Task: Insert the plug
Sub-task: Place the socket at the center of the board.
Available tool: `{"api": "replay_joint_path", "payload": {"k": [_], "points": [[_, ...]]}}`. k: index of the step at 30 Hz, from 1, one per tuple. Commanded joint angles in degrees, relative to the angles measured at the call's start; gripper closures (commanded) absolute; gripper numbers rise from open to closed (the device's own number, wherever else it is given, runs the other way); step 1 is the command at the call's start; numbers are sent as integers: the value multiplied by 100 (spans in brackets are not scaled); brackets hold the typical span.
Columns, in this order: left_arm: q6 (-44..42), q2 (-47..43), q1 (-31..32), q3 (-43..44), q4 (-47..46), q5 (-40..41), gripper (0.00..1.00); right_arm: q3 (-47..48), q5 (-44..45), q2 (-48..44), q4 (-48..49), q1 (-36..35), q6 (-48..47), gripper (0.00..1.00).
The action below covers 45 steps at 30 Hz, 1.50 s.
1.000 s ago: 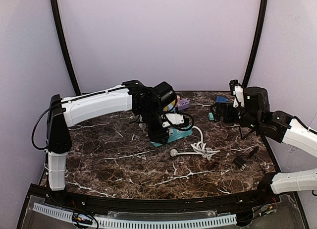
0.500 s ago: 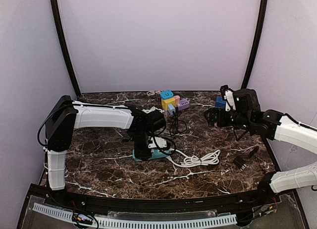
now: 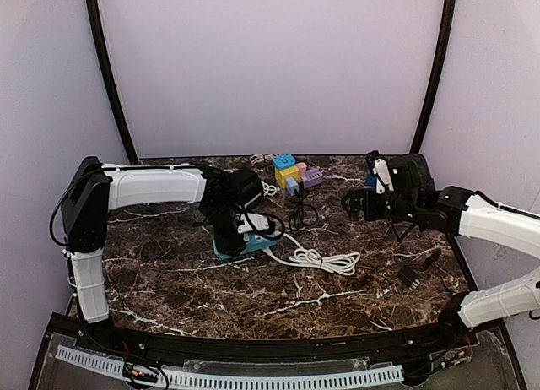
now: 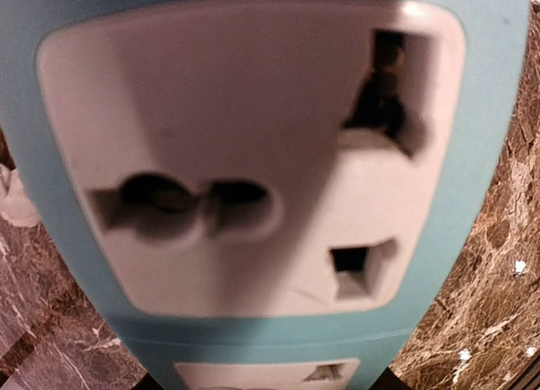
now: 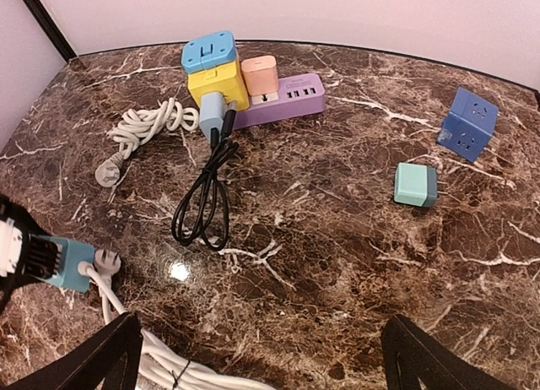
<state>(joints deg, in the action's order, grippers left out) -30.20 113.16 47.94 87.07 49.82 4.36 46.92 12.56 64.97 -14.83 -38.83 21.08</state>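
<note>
I need to move my left gripper back and down and release the teal power strip on the bare marble, which is clear of cord below and behind the gripper.
A teal power strip with white socket faces fills the left wrist view. My left gripper is shut on it, low over the table left of centre. Only dark finger corners show at that view's bottom edge. A grey-white plug lies right beside the strip's end, and its white cord trails right in loops. A second grey plug on a white coiled cord lies farther back. My right gripper hangs open over bare marble at the right, holding nothing.
At the back stand a yellow and blue cube adapter stack, a pink adapter and a purple strip with a black looped cable. A blue cube, a small teal adapter and a black adapter lie right.
My left arm has carried the teal strip left and nearer, dragging the white cord after it. My right gripper has drifted left, still open.
</note>
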Motion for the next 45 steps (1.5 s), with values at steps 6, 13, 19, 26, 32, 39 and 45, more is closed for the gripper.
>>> {"api": "replay_joint_path", "payload": {"k": [6,13,19,26,32,39,45], "points": [[206,-475,-413,78,208,-404,99,-224,-3286,419,1606,-1039,-1972,17],[-152,-699,-264,81,509,-737,99,16,-2472,1528,1505,-1192,-1848,15],[-496,-573,592,-1084,540,-941,99,-156,-2635,983,1754,-877,-1520,7],[-317,-34,906,-1197,29,-455,99,-213,-2024,726,1670,-696,-1093,5],[-336,337,1133,-1034,-90,229,92,9,-602,678,879,-366,-252,1],[-194,329,1153,-540,405,-39,7,153,28,370,512,567,47,1],[-316,-78,1000,285,1267,-693,1,1315,-372,1600,206,2009,-206,1]]}}
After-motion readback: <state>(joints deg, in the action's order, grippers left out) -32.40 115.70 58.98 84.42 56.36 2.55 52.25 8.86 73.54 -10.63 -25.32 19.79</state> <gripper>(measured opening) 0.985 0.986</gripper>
